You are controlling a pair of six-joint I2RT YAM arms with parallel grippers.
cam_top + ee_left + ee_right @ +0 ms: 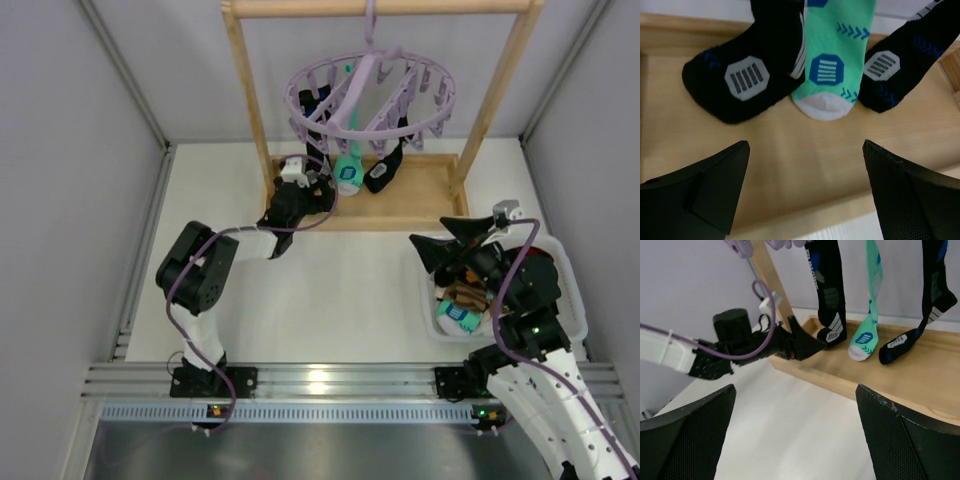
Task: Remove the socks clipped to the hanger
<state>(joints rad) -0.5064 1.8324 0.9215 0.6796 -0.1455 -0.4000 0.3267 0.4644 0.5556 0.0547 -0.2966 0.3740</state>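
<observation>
The heel of the nearest black sock (318, 160) (785, 59) hangs low ahead of the gripper's fingers. Next, my left gripper slides outward over the rack's base tray and closes on it.
The lavender ring hanger (372, 95) hangs by its hook from the wooden rack's top bar. Three socks are clipped to it and hang down to the rack's base: a black sock (740, 75), a teal-white sock (832, 65) and a second black sock (900, 70). The right wrist view shows the same three, with the teal sock (867, 335) in the middle. My left gripper (805, 147) is open and empty, low over the base, just short of the sock toes. My right gripper (430, 232) is open and empty over the white table, facing the rack.
The wooden rack (250, 90) has two uprights and a shallow base tray (420, 200). A white bin (570, 270) at the right, under my right arm, holds a brown striped sock (462, 293) and a teal-patched one (455, 318). Grey walls close in both sides.
</observation>
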